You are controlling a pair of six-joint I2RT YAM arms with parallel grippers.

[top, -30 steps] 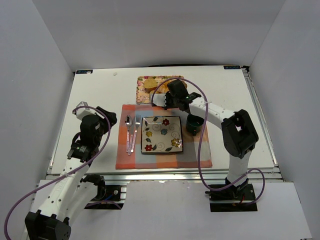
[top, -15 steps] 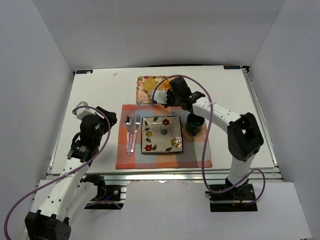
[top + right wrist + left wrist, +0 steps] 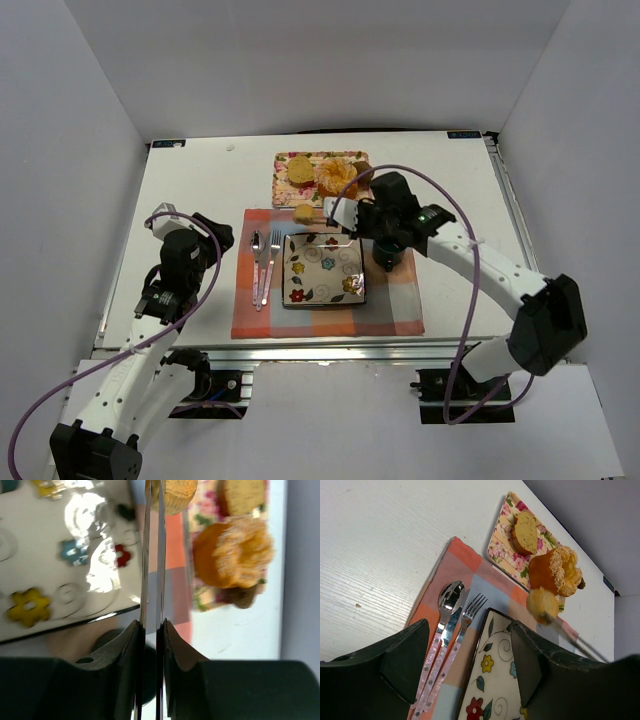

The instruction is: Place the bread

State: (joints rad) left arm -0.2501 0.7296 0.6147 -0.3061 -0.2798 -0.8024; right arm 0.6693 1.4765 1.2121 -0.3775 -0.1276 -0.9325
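Note:
My right gripper has the bun (image 3: 305, 212) hanging past the square plate's far edge, so it should next move back and down and let the bun go onto the empty middle of the square plate.
The small golden bun (image 3: 305, 212) hangs just past the far left corner of the square floral plate (image 3: 324, 271), pinched at the tip of metal tongs (image 3: 325, 214). My right gripper (image 3: 350, 218) is shut on the tongs. In the right wrist view the tongs' two blades (image 3: 152, 555) run between the fingers (image 3: 131, 635) up to the bun (image 3: 175, 492), above the plate (image 3: 60, 555). The left wrist view shows the bun (image 3: 542, 603) in the air over the plate's corner (image 3: 495, 680). My left gripper (image 3: 470, 630) is open and empty, over the table's left side (image 3: 200, 228).
A floral tray (image 3: 290, 185) at the back holds a paler round bread (image 3: 300, 167) and an orange ring cake (image 3: 333, 177). A spoon and fork (image 3: 265, 265) lie left of the plate on the checked mat (image 3: 390, 305). A dark green cup (image 3: 390, 250) stands right of the plate.
My right arm has pulled back from the tray toward the plate, carrying the bun in the tongs off the tray. The left arm has not moved.

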